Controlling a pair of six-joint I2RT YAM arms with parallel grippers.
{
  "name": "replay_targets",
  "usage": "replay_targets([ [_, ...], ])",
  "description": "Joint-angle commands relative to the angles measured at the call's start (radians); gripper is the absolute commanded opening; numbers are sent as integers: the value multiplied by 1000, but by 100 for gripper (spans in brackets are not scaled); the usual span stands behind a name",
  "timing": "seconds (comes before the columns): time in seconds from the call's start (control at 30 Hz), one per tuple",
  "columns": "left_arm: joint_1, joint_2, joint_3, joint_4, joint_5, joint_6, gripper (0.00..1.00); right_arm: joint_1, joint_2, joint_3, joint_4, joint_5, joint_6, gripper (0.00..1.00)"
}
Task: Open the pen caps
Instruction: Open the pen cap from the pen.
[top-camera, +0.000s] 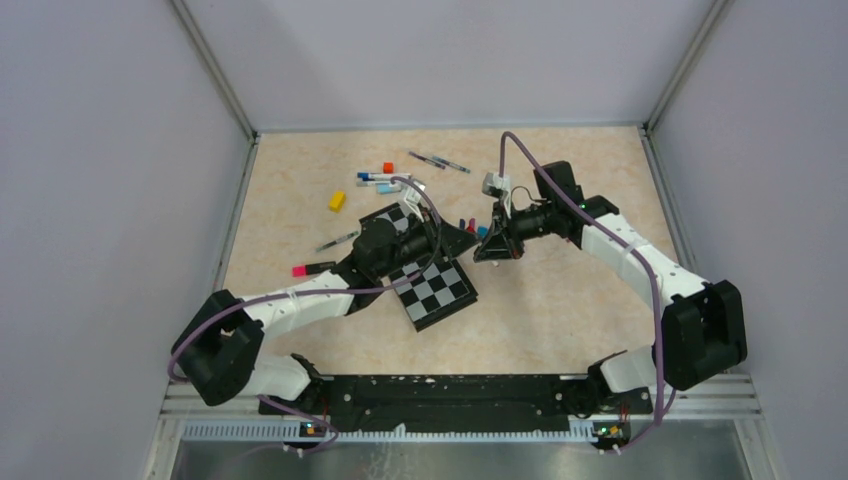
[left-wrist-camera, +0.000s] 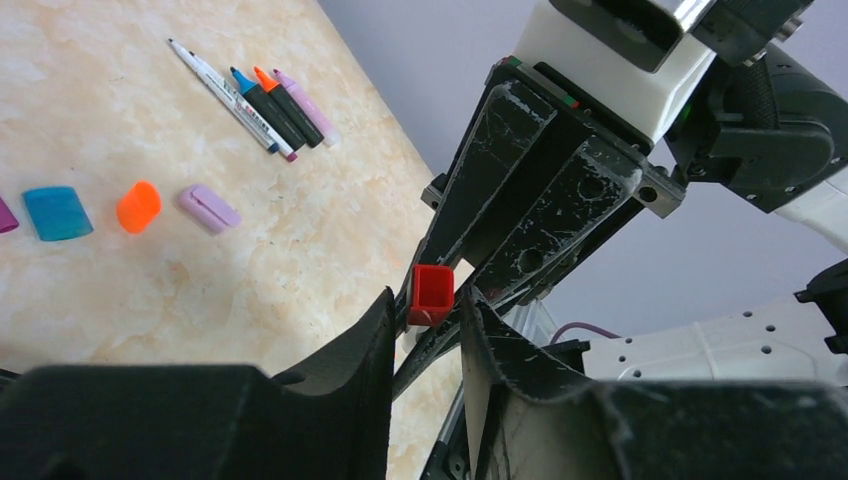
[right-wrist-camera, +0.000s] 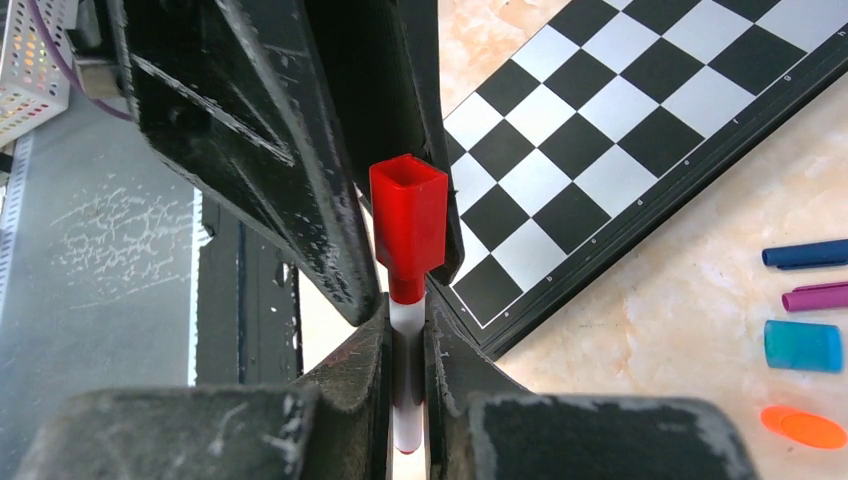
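Observation:
The white pen comes away with my right gripper next, then goes down for release on bare tabletop beside the lilac pen, where the uncapped pens line up.
My right gripper is shut on a white pen, held above the table. Its red cap points at my left gripper. The left fingers stand on either side of that red cap, with a thin gap still showing on one side. The two grippers meet tip to tip at mid-table. Loose caps lie on the table: teal, orange and lilac. Uncapped pens lie side by side beyond them.
A checkerboard lies under the left arm. At the back are two pens, an orange-red cube and more markers. A yellow block and a pink-capped marker lie to the left. Walls enclose three sides.

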Motion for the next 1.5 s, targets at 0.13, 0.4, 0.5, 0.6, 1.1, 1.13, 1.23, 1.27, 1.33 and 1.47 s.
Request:
replay_targets([
  [0.13, -7, 8, 40, 0, -60, -13, 29, 21, -19, -11, 35, 7, 8, 0],
  [0.4, -7, -4, 43, -19, -100, -25, 33, 25, -28, -24, 44, 13, 10, 0],
  [0.5, -7, -2, 42, -16, -96, -29, 33, 26, -28, -22, 44, 13, 11, 0],
  [0.6, -10, 3, 42, -10, -90, -33, 33, 26, -27, -22, 46, 14, 11, 0],
  [1.1, 37, -42, 54, -12, -236, 39, 0, 31, -43, -94, 7, 63, -66, 0],
  [1.13, 77, -66, 60, -36, -276, 37, 0, 31, -49, -119, 5, 82, -86, 0],
  [1.23, 183, -131, 57, -52, -369, 8, 0, 30, -53, -186, -18, 110, -126, 0],
  [1.27, 201, -146, 67, -70, -402, 11, 0, 28, -58, -201, -25, 121, -135, 0],
  [1.33, 223, -176, 83, -101, -462, 31, 0, 7, -71, -215, -34, 122, -141, 0],
  [1.47, 249, -225, 72, -97, -522, 63, 0, -74, -57, -241, -45, 82, -148, 0],
])
